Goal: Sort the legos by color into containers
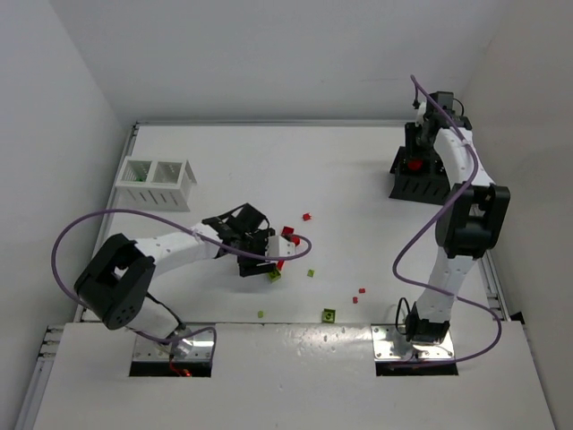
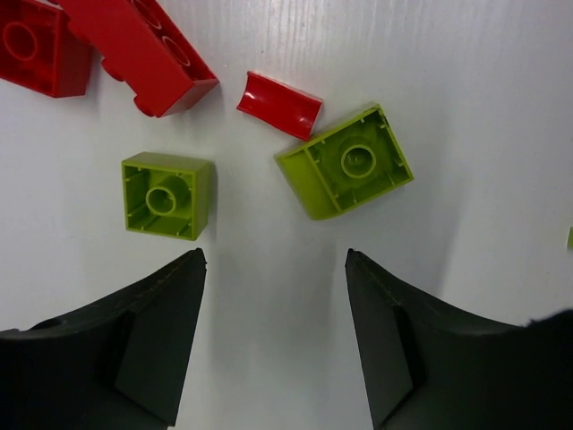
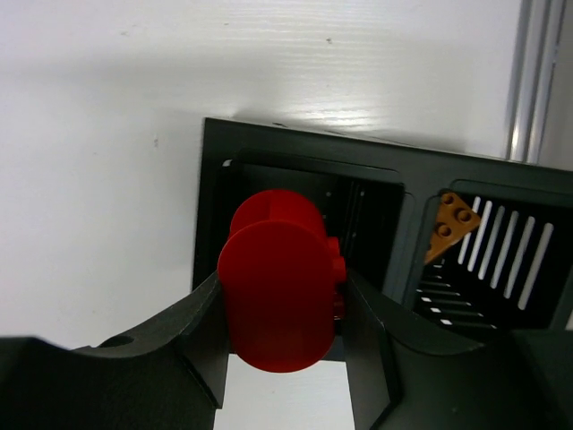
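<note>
My left gripper shifts to the right in the wrist view next, onto the yellow-green brick by the curved red piece. The yellow-green brick lies off-centre beyond the fingers.
My left gripper (image 2: 276, 260) is open and empty, low over the table among the legos at mid-table (image 1: 260, 258). Just ahead of its fingertips lie two yellow-green bricks, one left (image 2: 167, 194) and one right (image 2: 346, 162). Beyond them are a small curved red piece (image 2: 279, 104) and two red bricks (image 2: 134, 47). My right gripper (image 3: 279, 296) is shut on a round red piece (image 3: 279, 296) and holds it over the left compartment of the black bin (image 3: 295, 152), which also shows at the back right (image 1: 417, 184). An orange-tan piece (image 3: 450, 224) lies in its right compartment.
The white slatted bin (image 1: 157, 183) stands at the back left with something green inside. Loose small legos lie scattered near the front: a green one (image 1: 329, 314), red bits (image 1: 360, 293) and a red piece (image 1: 307, 217). The enclosure walls ring the table.
</note>
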Motion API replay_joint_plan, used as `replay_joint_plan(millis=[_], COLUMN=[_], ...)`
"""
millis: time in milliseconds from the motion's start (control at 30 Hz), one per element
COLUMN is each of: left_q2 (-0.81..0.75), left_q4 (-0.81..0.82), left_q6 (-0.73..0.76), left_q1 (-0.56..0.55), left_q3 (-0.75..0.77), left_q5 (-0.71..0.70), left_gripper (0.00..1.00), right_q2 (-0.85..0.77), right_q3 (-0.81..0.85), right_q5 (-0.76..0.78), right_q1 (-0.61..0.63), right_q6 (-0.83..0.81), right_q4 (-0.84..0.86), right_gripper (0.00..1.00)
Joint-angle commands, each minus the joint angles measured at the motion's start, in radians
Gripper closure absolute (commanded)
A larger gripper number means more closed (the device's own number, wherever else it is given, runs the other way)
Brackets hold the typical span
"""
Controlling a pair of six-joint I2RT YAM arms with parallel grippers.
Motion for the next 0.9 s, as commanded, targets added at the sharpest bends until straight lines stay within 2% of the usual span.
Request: replay_joint_plan(millis=[0, 100, 167, 467, 767, 867], left_q2=[0.022, 0.033, 0.033, 0.085, 0.175, 0.189], left_q4=[0.024, 0.015, 0.015, -0.017, -0.043, -0.054], left_q6=[0.030, 0.053, 0.065, 0.124, 0.180, 0.193], left_q1=[-0.021, -0.041, -0.052, -0.084, -0.093, -0.104], left_q3=[0.040, 0.049, 0.049, 0.082, 0.115, 0.126], left_q5=[0.031, 0.068, 0.094, 0.157, 0.188, 0.188], left_gripper=[0.31, 0.28, 0.27, 0.24, 0.24, 0.28], right_q2=[-0.011, -0.002, -0.002, -0.002, -0.098, -0.143], right_q3=[0.032, 0.032, 0.041, 0.041, 0.018, -0.015], right_q5=[0.041, 0.021, 0.012, -0.032, -0.155, -0.178], right_q1=[-0.017, -0.026, -0.035, -0.035, -0.035, -0.035], right_q6=[0.016, 0.016, 0.016, 0.007, 0.007, 0.007], right_q4=[0.047, 0.036, 0.025, 0.007, -0.039, -0.048], right_gripper=[0.66, 0.59, 0.50, 0.35, 0.31, 0.31])
